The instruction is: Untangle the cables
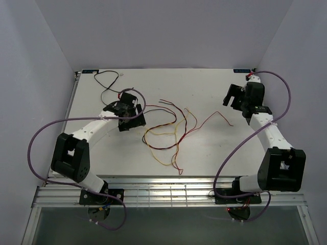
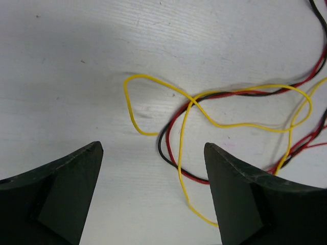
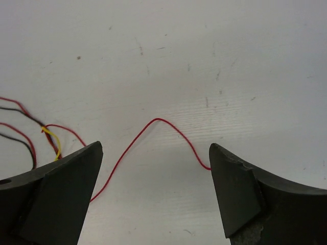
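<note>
The yellow cable crosses over the red and black cable pair [image 2: 159, 145], but its near part lies alone. That part gets my left gripper next, which goes back and down onto it.
The cables [image 1: 166, 133] lie in a loose tangle of yellow, red and black strands on the middle of the white table [image 1: 204, 87]. A single red cable [image 1: 217, 116] trails from the tangle toward the right. My left gripper [image 1: 134, 116] hovers just left of the tangle, open and holding nothing. In the left wrist view a yellow loop [image 2: 127, 102] and a red and black pair [image 2: 159, 145] cross ahead of the left gripper [image 2: 153, 148]. My right gripper [image 1: 233, 96] is open too. The red cable [image 3: 158, 119] arches on the table between the fingertips of the right gripper [image 3: 156, 148], held by neither finger.
A separate thin black cable [image 1: 107, 81] curls at the back left of the table. Grey walls close in the table on the left, back and right. Thick purple cables [image 1: 38, 138] loop off both arms. A slatted metal rail [image 1: 168, 191] runs along the near edge.
</note>
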You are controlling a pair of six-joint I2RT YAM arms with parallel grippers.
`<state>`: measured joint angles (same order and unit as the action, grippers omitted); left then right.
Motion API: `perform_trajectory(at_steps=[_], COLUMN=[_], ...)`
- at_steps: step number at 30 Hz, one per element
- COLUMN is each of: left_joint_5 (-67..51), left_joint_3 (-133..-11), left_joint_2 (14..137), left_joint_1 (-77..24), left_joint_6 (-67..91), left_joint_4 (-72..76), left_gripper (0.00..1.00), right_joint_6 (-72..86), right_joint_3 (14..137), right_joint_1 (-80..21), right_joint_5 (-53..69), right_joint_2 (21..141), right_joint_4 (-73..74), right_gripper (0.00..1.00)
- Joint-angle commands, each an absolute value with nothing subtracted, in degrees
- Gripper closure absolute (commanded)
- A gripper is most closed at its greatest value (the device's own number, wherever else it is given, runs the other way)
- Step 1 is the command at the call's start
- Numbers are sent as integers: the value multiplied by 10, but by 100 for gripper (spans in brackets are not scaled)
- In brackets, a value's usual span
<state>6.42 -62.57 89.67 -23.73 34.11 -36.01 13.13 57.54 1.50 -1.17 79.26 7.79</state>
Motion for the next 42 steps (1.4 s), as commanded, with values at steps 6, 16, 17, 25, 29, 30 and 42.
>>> perform_trajectory(at_steps=[6, 16, 17, 25, 29, 30, 42], left_joint_5=[-86, -106, -100, -23, -35, -39, -95], left_joint_3=[-551, -523, -531, -546, -544, -543, -515], left_joint_2=[831, 901, 907, 919, 909, 906, 872], left_joint_1=[-266, -366, -369, -382, -384, -385, -395], left_joint_6=[359, 432, 436, 432, 432, 432, 426], left_joint_4=[-327, -254, -254, -309, -304, -302, -283], left_gripper=[7, 19, 26, 100, 100, 100, 100], right_joint_6=[132, 130, 128, 160, 184, 192, 367], right_joint_3=[541, 558, 558, 533, 546, 547, 499], right_joint_1=[-186, -333, -335, -336, -335, -334, -330], right_joint_5=[76, 62, 50, -23, -89, -103, -108], right_joint_2=[749, 863, 867, 863, 900, 903, 899], right_joint_4=[123, 181, 184, 166, 174, 173, 44], right_gripper=[10, 10, 10, 10, 8, 8, 10])
